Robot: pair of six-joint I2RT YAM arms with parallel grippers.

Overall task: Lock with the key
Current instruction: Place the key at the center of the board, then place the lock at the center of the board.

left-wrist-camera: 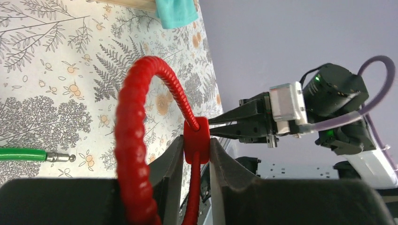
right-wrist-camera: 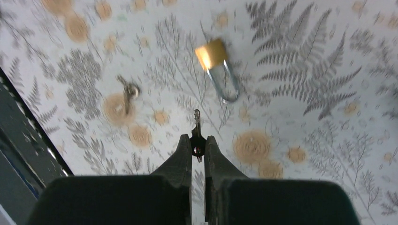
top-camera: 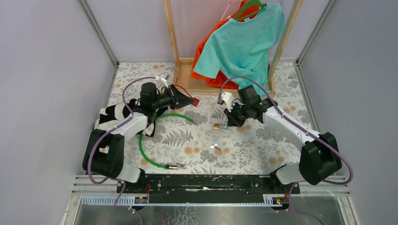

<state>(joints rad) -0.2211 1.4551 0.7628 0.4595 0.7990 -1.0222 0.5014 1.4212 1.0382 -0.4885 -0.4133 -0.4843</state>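
I will next lower my right gripper back onto the bare floral cloth below it and let go of the key, since the cloth is clear of the padlock and the second key.
My left gripper [left-wrist-camera: 196,146] is shut on the flat red body [left-wrist-camera: 196,139] of a red cable lock, whose ribbed cable [left-wrist-camera: 133,140] loops up and back into that body. It holds the lock above the table at the back left [top-camera: 193,101]. My right gripper [right-wrist-camera: 198,142] is shut on a small key [right-wrist-camera: 197,123] by its black head, blade pointing forward over the table. In the left wrist view the right gripper's fingers [left-wrist-camera: 234,123] point at the red lock from a short distance. In the top view the right gripper [top-camera: 229,122] hangs near the table's middle.
A brass padlock [right-wrist-camera: 217,63] lies on the floral cloth just ahead of the held key [top-camera: 218,126]. A second key [right-wrist-camera: 127,91] lies nearer the front [top-camera: 216,147]. A green cable lock [top-camera: 150,150] curves at the left. A wooden rack [top-camera: 187,79] with shirts [top-camera: 244,42] stands behind. A striped cloth [top-camera: 112,117] lies under the left arm.
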